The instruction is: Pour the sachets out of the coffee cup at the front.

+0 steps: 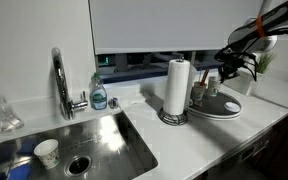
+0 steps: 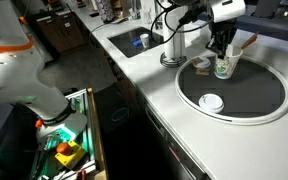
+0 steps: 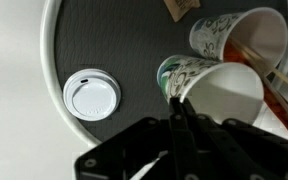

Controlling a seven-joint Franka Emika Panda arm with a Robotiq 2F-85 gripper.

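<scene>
My gripper is above the bare tray beside the white lid, so I should lower it and the cup slightly toward the lid to release the cup's rim.
My gripper [image 3: 176, 110] is shut on the rim of a white paper cup with a green pattern [image 3: 222, 95]. I hold it tilted over the dark round tray [image 3: 84, 40], and its inside looks white and empty. A second patterned cup [image 3: 229, 35] with brown sticks stands right behind it. A brown sachet [image 3: 179, 8] lies on the tray at the top edge. In both exterior views the gripper [image 2: 222, 50] [image 1: 227, 68] hangs over the cups on the tray [image 2: 254, 100]. No pale mug with a side handle can be made out.
A white lid [image 3: 90, 96] [image 2: 212, 102] lies on the tray. A paper towel roll [image 1: 177, 88] stands beside the tray. Further along the counter are the sink [image 1: 104, 140] holding a paper cup [image 1: 46, 152], a faucet [image 1: 60, 80] and a soap bottle [image 1: 99, 93].
</scene>
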